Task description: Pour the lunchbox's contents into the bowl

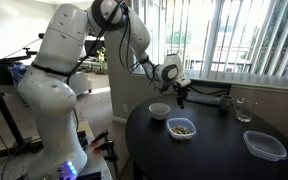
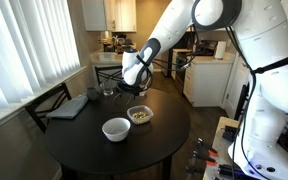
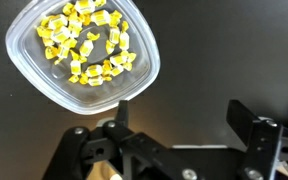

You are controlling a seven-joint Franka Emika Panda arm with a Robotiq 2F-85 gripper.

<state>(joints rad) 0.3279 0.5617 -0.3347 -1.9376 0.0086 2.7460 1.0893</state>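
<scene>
The lunchbox's window-side rim [image 3: 156, 70] is a thin edge that stands clear of the yellow candies inside, so the robot's gripper needs to lower onto it next, toward the left in the wrist view.
The lunchbox [image 1: 182, 128] is a small clear rounded-square container on the round dark table, also seen in an exterior view [image 2: 140, 115] and filling the upper left of the wrist view [image 3: 82, 52]. Its contents [image 3: 84, 50] are candies in yellow and white wrappers. The white bowl [image 1: 159, 110] stands beside it, empty as far as I can see, also in an exterior view [image 2: 116, 129]. My gripper [image 1: 181, 99] hangs above the table just behind the lunchbox, open and empty [image 3: 179, 125]; it also shows in an exterior view [image 2: 137, 88].
A larger clear container [image 1: 265, 145] lies near the table edge, also in an exterior view [image 2: 141, 90]. A clear glass [image 1: 244, 110] stands by the window side. A chair [image 2: 46, 105] is next to the table [image 1: 214, 150]. Window blinds are close behind.
</scene>
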